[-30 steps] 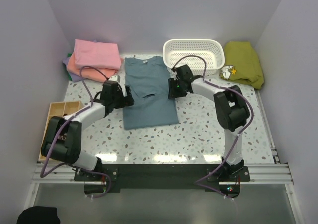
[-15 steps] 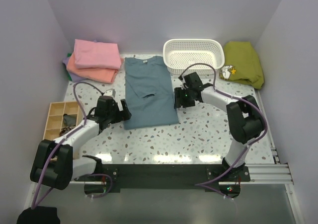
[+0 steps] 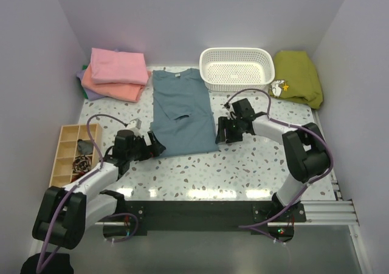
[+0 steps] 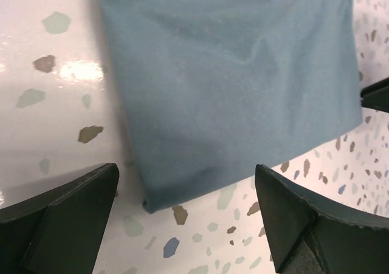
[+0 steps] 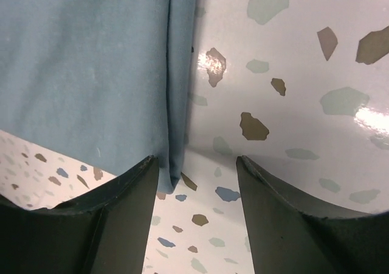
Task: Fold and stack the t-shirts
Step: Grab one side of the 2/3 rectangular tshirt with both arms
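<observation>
The folded blue-grey t-shirt's near corner (image 3: 160, 155) (image 4: 156, 195) on the tray's side is next for my left gripper. My left gripper should go down a little onto that corner and then close there.
A dusty blue-grey t-shirt (image 3: 182, 113) lies flat mid-table, its sides folded in to a long strip and its white neck label at the far end. Four folded t-shirts are stacked at the back left: pink (image 3: 118, 65) on salmon-orange (image 3: 115, 90) on lavender (image 3: 87, 92) and green. My left gripper (image 3: 156, 147) is open wide at the strip's near-left corner; the left wrist view shows that corner of the shirt (image 4: 231, 85) between the spread jaws of the gripper (image 4: 186, 169). My right gripper (image 3: 220, 132) is open at the near-right corner. In the right wrist view the shirt's (image 5: 91, 61) doubled edge runs down inside the left jaw of that gripper (image 5: 197, 161).
A white perforated basket (image 3: 237, 60) stands at the back, with an olive-green garment (image 3: 298, 76) to its right. A wooden compartment tray (image 3: 68, 141) holding small items sits at the left edge. Purple walls close in on three sides.
Both arms have drawn back along the shirt's sides to its near corners. The right gripper has opened wider; the left has stayed wide open.
</observation>
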Tool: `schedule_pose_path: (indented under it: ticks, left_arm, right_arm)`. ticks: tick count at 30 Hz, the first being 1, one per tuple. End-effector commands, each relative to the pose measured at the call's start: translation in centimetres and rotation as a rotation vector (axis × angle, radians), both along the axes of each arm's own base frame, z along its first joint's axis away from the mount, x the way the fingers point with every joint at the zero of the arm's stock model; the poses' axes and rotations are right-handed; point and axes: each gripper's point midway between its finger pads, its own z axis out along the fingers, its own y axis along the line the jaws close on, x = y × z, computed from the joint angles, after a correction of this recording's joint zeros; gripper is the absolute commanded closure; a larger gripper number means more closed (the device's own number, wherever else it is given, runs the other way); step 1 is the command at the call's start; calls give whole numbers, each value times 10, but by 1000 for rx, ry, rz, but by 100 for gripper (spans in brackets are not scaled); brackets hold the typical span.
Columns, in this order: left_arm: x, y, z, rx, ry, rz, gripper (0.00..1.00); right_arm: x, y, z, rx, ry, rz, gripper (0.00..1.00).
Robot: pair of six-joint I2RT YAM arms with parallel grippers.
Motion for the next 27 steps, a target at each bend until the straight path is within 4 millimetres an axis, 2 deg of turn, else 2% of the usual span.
schedule_pose_path:
  ticks: [1, 8, 11, 19, 21, 24, 25, 26, 27]
  left_arm:
    - [-24, -20, -19, -119, 76, -72, 0]
    - [-32, -23, -28, -140, 100, -95, 0]
    - [-38, -23, -30, -143, 113, -96, 1]
    - [-59, -12, -41, -102, 174, -77, 13]
    - [-64, -12, -43, -105, 170, -80, 23]
    - [-63, -13, -45, -116, 168, -70, 38]
    - [-61, -13, -46, -116, 166, -68, 46]
    - [-61, -13, -48, -114, 181, -62, 59]
    - [-57, -14, -48, -118, 174, -60, 65]
  right_arm:
    - [-24, 10, -21, 96, 127, -18, 41]
    - [-36, 33, -24, 251, 206, -8, 43]
    - [-42, 31, -28, 240, 228, -6, 43]
    - [-62, 19, -39, 203, 271, -29, 43]
    - [-67, 17, -46, 199, 281, -39, 44]
    - [-67, 21, -52, 227, 289, -45, 53]
    - [-68, 23, -53, 240, 296, -49, 55]
    - [-68, 23, -57, 241, 307, -55, 57]
    - [-66, 25, -58, 249, 299, -53, 59]
